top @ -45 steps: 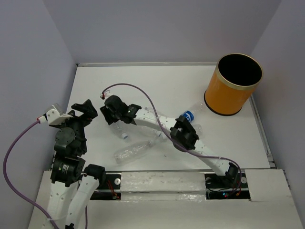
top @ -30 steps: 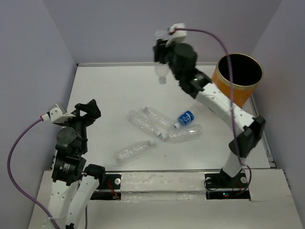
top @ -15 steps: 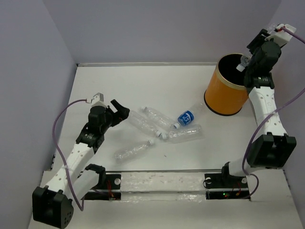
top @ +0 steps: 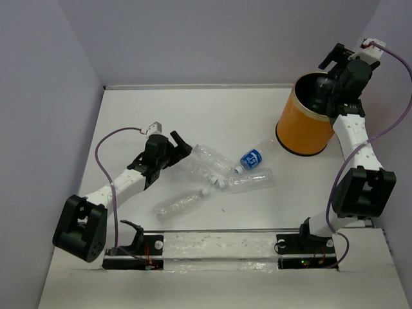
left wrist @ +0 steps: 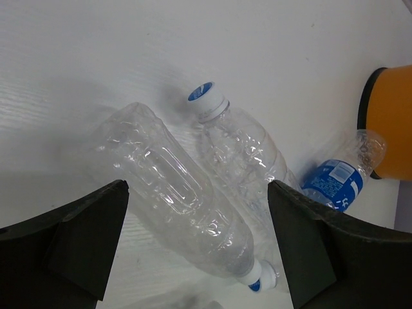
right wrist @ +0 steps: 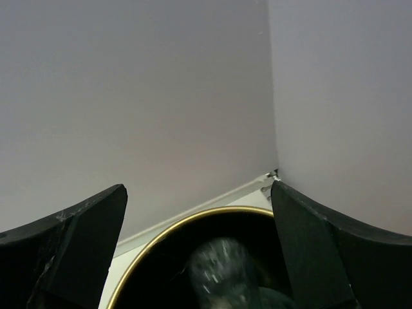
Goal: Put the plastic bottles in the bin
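The capless end (top: 186, 165) (left wrist: 141, 145) of the clear crinkled plastic bottle is below my left gripper's open fingers, so next I should turn that gripper and move it down onto that end.
Several clear plastic bottles lie mid-table: one (top: 192, 165) beside my left gripper, one (top: 215, 158) next to it, a blue-labelled one (top: 253, 158), one (top: 248, 181) and one (top: 179, 203) nearer the front. My left gripper (top: 180, 149) is open and hovers above the bottles. A blue-and-white capped bottle (left wrist: 239, 145) lies just beyond. My right gripper (top: 329, 67) hangs open above the orange bin (top: 308, 129). A blurred bottle (right wrist: 222, 273) shows inside the bin's gold rim (right wrist: 187, 220), free of the right gripper (right wrist: 198, 190).
Purple walls close in the white table on three sides. The bin stands in the back right corner, close to the wall. A metal strip runs along the table's front edge (top: 212, 248) between the arm bases.
My right gripper has opened above the bin and let its bottle drop inside. The left arm has reached further right, bringing its open fingers above the lying bottles.
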